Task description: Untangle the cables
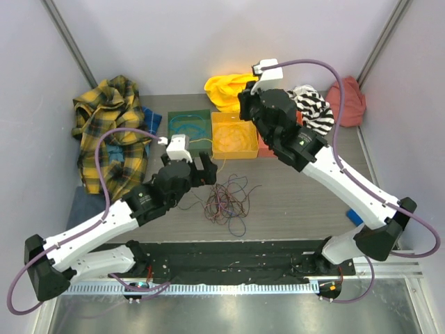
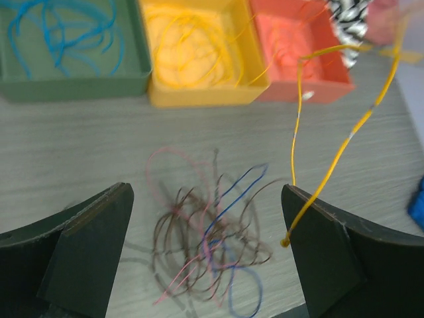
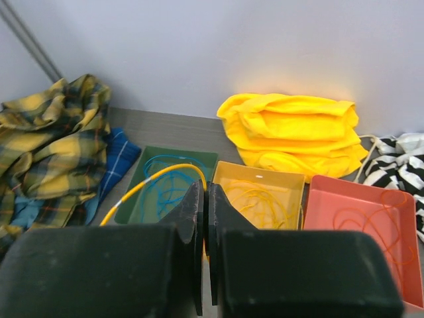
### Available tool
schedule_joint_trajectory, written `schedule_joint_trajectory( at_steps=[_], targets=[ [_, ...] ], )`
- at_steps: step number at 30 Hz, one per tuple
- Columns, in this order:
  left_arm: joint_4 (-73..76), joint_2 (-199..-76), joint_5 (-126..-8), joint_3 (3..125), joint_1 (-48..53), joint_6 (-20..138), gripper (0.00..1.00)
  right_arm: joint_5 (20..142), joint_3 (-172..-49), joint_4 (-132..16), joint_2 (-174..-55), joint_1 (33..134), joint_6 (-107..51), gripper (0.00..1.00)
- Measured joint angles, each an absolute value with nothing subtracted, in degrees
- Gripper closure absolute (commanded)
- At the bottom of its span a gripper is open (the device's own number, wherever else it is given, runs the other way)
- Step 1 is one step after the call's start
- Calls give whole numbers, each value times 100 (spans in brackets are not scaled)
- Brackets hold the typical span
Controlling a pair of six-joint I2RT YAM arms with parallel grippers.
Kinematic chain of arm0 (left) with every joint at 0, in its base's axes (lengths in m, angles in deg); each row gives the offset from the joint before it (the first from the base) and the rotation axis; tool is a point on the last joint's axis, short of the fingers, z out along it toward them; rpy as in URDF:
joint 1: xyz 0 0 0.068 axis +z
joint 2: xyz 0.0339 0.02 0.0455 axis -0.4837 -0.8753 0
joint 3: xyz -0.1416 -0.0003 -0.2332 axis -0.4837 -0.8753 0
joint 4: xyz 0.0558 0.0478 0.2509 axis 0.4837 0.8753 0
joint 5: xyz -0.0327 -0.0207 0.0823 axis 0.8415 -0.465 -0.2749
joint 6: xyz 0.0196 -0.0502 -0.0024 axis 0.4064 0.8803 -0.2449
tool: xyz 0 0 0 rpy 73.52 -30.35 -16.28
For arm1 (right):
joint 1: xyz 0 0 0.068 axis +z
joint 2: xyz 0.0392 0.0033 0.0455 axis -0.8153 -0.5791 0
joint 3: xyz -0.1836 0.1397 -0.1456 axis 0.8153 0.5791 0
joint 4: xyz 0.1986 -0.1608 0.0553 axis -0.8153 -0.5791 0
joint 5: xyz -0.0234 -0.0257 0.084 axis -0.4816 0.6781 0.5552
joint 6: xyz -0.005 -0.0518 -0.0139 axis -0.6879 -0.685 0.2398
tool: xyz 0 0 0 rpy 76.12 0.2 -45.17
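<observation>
My right gripper should next go down to the yellow tray (image 1: 235,140) (image 3: 257,199) below it and let go of the yellow cable there, because a matching yellow cable is already inside.
The cables (image 1: 226,202) lie as a loose tangle of dark, pink-red and blue loops on the table. They also show between my open left gripper's (image 2: 205,192) fingers in the left wrist view (image 2: 209,232). That gripper (image 1: 208,172) hovers just behind-left of the tangle and is empty. My right gripper (image 3: 207,192) is shut on a yellow cable (image 3: 152,175), raised over the trays (image 1: 245,106). This yellow cable (image 2: 344,142) hangs down, and its end lies against my left gripper's right finger (image 2: 331,265).
Green tray (image 1: 189,113) with teal cable, yellow tray (image 1: 234,152) with yellow cable, and red tray (image 2: 305,89) with orange cable stand in a row behind the tangle. Plaid shirt (image 1: 111,132) at left. Yellow cloth (image 1: 226,87), striped cloth (image 1: 313,108) and pink cloth (image 1: 348,101) at back.
</observation>
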State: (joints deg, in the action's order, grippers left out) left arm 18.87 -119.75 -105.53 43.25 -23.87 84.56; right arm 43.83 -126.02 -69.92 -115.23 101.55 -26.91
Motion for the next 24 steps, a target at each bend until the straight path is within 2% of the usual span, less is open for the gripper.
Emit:
schedule_joint_trajectory(
  at_steps=[12,24],
  targets=[
    [2433,-10318,-10387,2677,-2387,9523,0,4571,-13041,-6992,-12399,9462,-2547,99],
    [2536,-9562,-10079,2163,-2387,9895,0,4702,-13454,-6989,-13138,9040,-2437,99]
  ],
)
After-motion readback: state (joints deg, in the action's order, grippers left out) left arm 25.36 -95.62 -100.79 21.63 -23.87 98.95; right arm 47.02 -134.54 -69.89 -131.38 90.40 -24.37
